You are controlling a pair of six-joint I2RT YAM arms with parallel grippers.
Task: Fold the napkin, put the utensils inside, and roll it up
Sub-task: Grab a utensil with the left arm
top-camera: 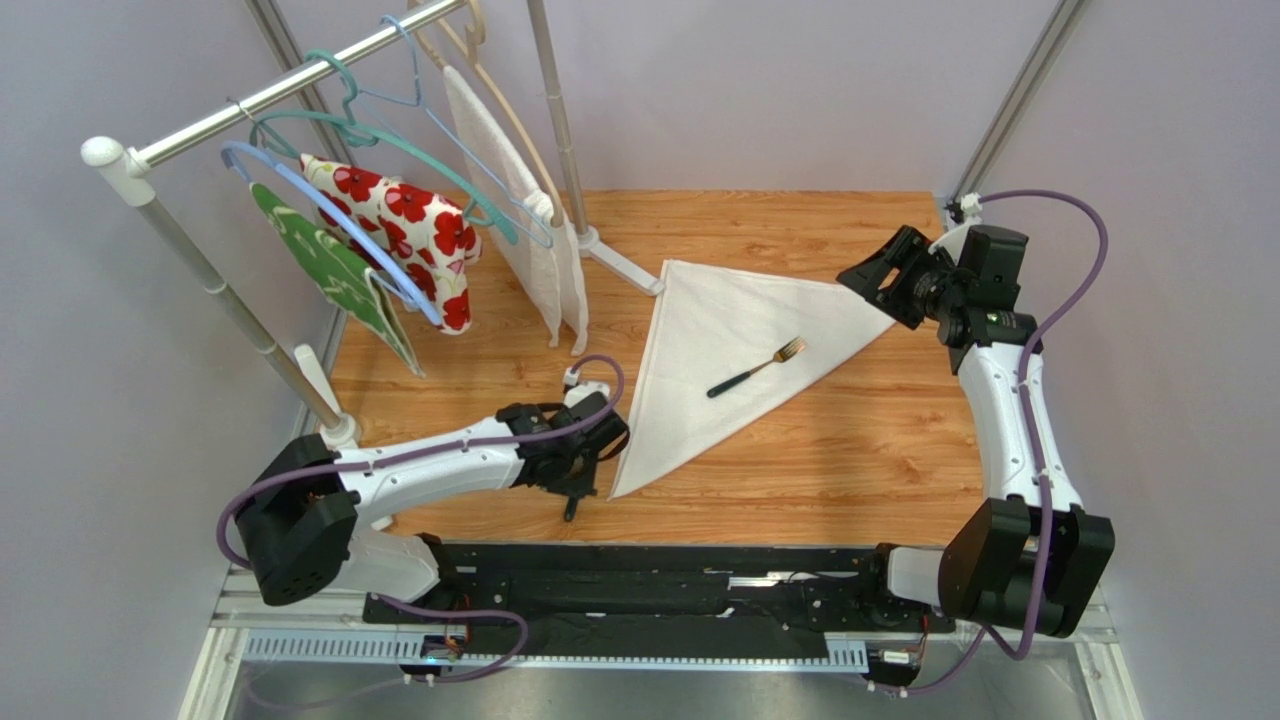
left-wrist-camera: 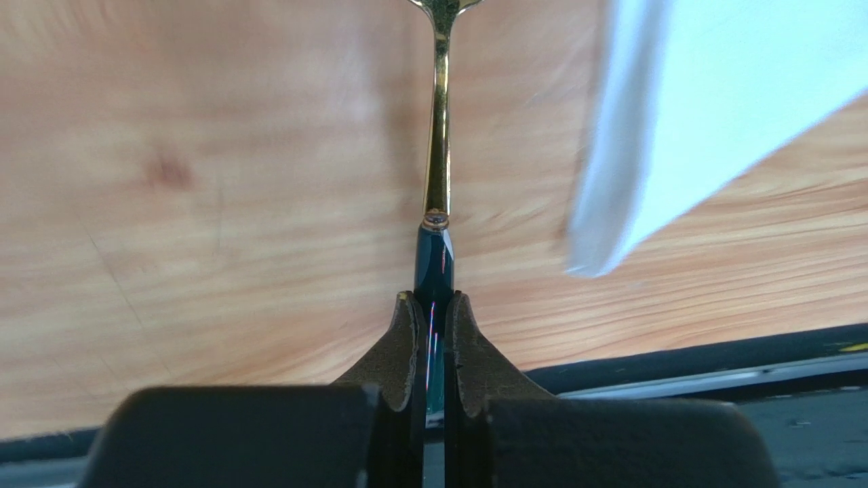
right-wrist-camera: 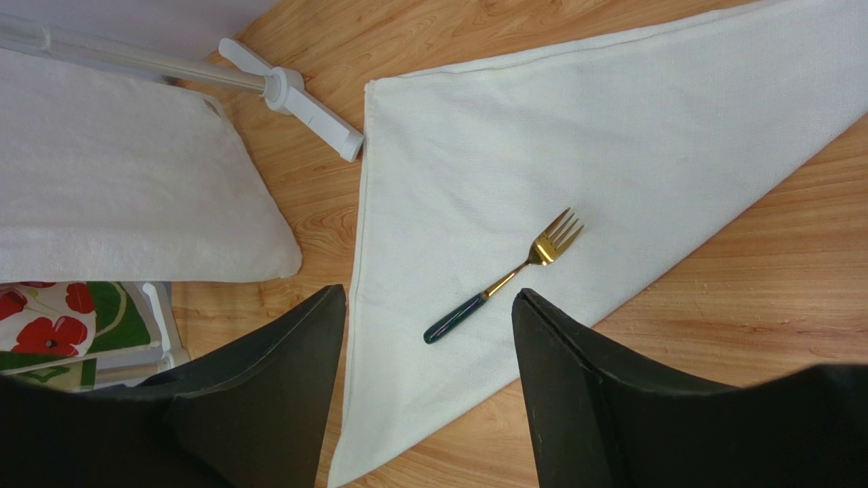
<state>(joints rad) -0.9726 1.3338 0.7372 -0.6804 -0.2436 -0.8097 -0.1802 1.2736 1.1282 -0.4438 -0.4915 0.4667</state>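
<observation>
Next, my left gripper swings right in the top view to the napkin [top-camera: 763,386] beside the fork, matches its slant, lowers and releases.
The off-white napkin [top-camera: 721,338] lies folded into a triangle in the middle of the wooden table, and it also shows in the right wrist view [right-wrist-camera: 591,132]. One fork [top-camera: 756,368] with a dark handle and a gold head rests on it [right-wrist-camera: 506,279]. My left gripper [top-camera: 577,473] hovers just left of the napkin's near corner [left-wrist-camera: 703,92]. It is shut [left-wrist-camera: 434,305] on the dark handle of a second utensil [left-wrist-camera: 438,173], whose brass head is cut off at the frame's top. My right gripper [top-camera: 879,278] is open and empty [right-wrist-camera: 428,295], raised above the napkin's right corner.
A clothes rack stands at the back left with hangers carrying a red-flowered cloth [top-camera: 406,225], a green cloth [top-camera: 323,263] and a textured white cloth [top-camera: 519,195]. Its white foot [top-camera: 616,263] reaches close to the napkin's far corner [right-wrist-camera: 295,97]. The table's black front edge [left-wrist-camera: 713,356] lies near my left gripper.
</observation>
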